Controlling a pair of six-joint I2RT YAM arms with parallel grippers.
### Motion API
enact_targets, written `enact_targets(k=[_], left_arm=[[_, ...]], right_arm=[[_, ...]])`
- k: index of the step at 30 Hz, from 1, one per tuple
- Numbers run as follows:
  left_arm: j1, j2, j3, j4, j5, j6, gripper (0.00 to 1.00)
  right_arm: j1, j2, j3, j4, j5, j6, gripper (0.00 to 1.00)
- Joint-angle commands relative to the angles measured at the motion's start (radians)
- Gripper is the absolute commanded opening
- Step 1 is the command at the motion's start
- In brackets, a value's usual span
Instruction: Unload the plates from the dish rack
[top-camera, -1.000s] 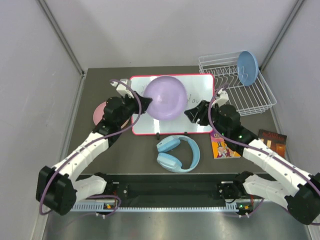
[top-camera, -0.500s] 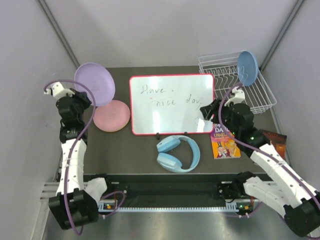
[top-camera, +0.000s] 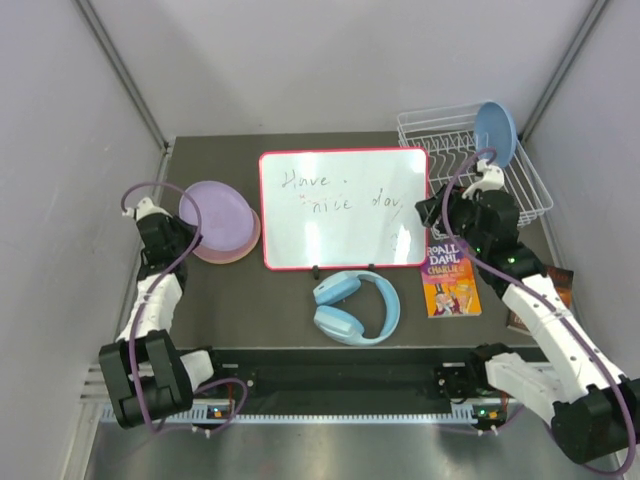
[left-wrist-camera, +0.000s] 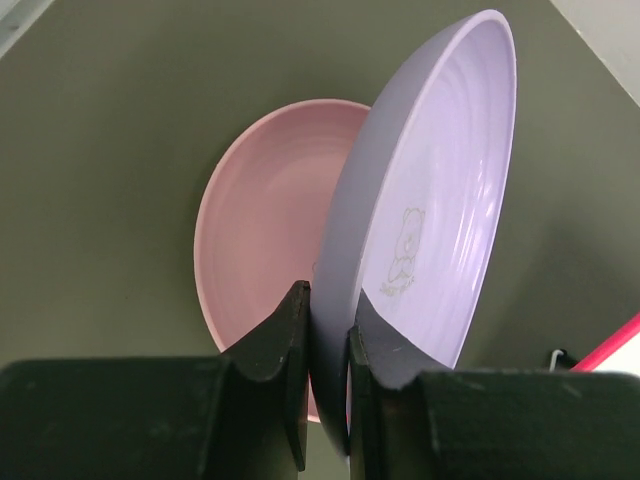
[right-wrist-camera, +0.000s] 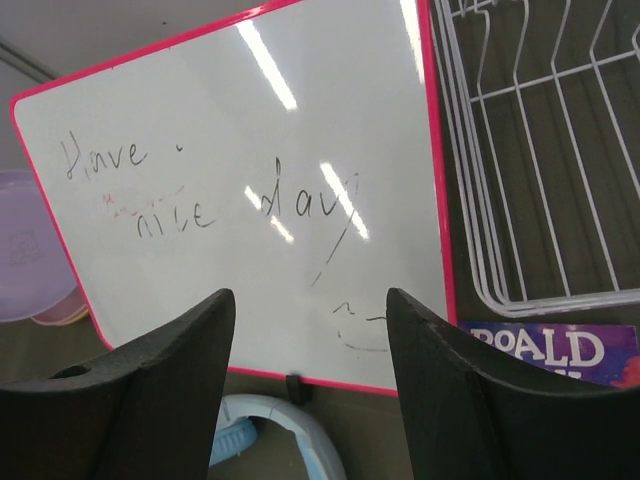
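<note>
The robot's right gripper has to swing outward and to the right in the top view, onto the light-blue plate's upper rim (top-camera: 511, 131), because this plate is still standing in the rack.
My left gripper (left-wrist-camera: 328, 330) is shut on the rim of the lilac-purple plate (left-wrist-camera: 430, 200) and holds it low over the pink plate (left-wrist-camera: 265, 220); from above the lilac plate (top-camera: 217, 219) covers most of the pink plate (top-camera: 240, 250) at the table's left. The light-blue plate (top-camera: 496, 134) stands upright in the white wire dish rack (top-camera: 500, 195) at the back right. My right gripper (right-wrist-camera: 310, 300) is open and empty above the whiteboard's right edge, beside the rack (right-wrist-camera: 540, 170). The yellow-orange plate is not in view.
The red-framed whiteboard (top-camera: 343, 207) lies in the middle. Light-blue headphones (top-camera: 357, 307) lie in front of it. A Roald Dahl book (top-camera: 450, 280) lies under my right arm, and another book (top-camera: 548, 285) sits at the far right.
My left gripper carried the lilac plate from over the whiteboard to the far left and down onto the pink plate. My right gripper drew back toward the rack.
</note>
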Motion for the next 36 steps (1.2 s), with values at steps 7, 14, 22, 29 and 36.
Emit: enact_targets(k=[7,14,22,29,36], left_arm=[[0.009,0.059,-0.036,0.137,0.025,-0.013,0.1],[0.007,0.11,-0.039,0.172,0.105,-0.057,0.48],[0.007,0.111,-0.006,0.108,0.024,-0.064,0.75],[0.009,0.068,0.045,-0.024,-0.07,-0.041,0.99],[0.009,-0.011,0.071,0.011,0.128,-0.119,0.99]], right_arm=[[-0.158,0.094,0.191,0.013,-0.074,-0.089,0.63],[-0.214,0.171,0.266,0.056,0.115,-0.169,0.63],[-0.327,0.335,0.381,0.069,0.149,-0.199,0.65],[-0.401,0.499,0.525,0.058,0.16,-0.232,0.66],[-0.421,0.773,0.744,0.041,0.271,-0.376,0.66]])
